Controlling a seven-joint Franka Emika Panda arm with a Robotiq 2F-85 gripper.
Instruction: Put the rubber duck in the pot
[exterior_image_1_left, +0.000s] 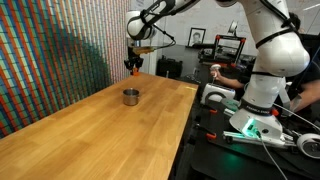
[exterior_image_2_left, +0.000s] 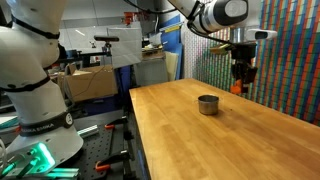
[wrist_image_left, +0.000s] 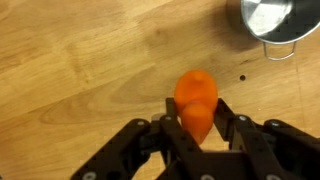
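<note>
Next, my gripper goes sideways above the table until the held duck hangs over the pot's opening (exterior_image_1_left: 130, 92) (wrist_image_left: 281, 14), since the pot stands off to one side.
My gripper (wrist_image_left: 198, 115) is shut on the orange rubber duck (wrist_image_left: 196, 92), which sticks out beyond the fingertips in the wrist view. In both exterior views the gripper (exterior_image_1_left: 132, 65) (exterior_image_2_left: 238, 80) hangs above the far part of the wooden table with a speck of orange between its fingers. The small shiny grey metal pot (exterior_image_1_left: 131, 96) (exterior_image_2_left: 207, 104) stands upright on the table below and a little nearer than the gripper. In the wrist view the pot (wrist_image_left: 272, 22) shows at the top right corner, apart from the duck.
The long wooden table (exterior_image_1_left: 90, 130) (exterior_image_2_left: 230, 140) has a coloured patterned wall (exterior_image_1_left: 50, 50) along one side. The robot base (exterior_image_1_left: 262, 90) and lab clutter stand beyond the other edge. A small dark spot (wrist_image_left: 241, 78) marks the wood near the pot.
</note>
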